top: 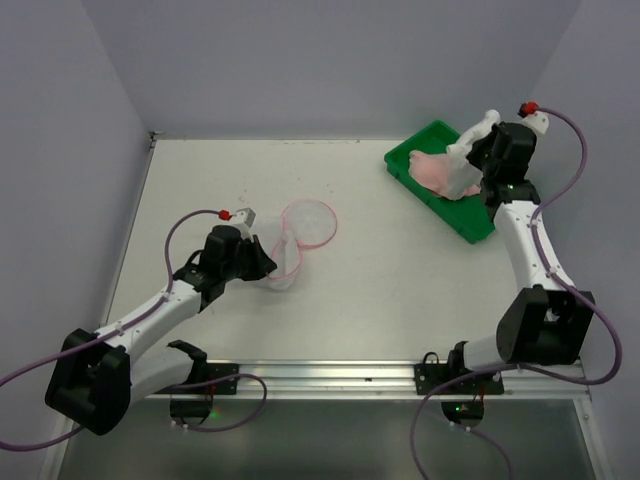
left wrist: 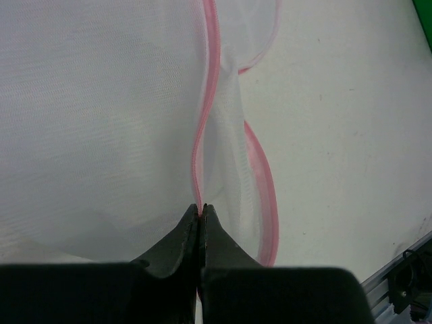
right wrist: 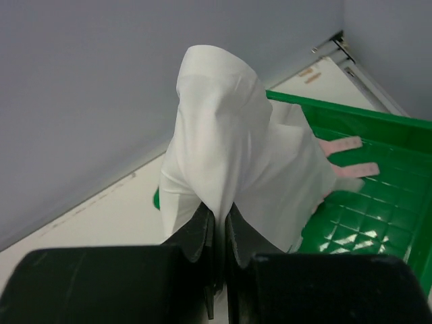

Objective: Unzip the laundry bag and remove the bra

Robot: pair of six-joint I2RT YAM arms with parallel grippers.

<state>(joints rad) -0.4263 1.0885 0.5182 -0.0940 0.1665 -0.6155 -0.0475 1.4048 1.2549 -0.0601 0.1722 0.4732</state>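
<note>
The white bra still has its upper part above the green tray's rim, so my right gripper needs to lower it toward the tray's bottom next and release.
The white mesh laundry bag lies left of the table's centre with its round pink-trimmed lid flap folded open. My left gripper is shut on the bag's pink zip trim; the mesh fills the left wrist view. My right gripper is shut on the white bra and holds it up over the green tray. A separate pale pink cloth lies in the tray, and pink straps show on the tray floor.
The green plastic tray stands at the back right near the wall corner. Grey walls close in the table at the back and sides. A metal rail runs along the near edge by the arm bases.
</note>
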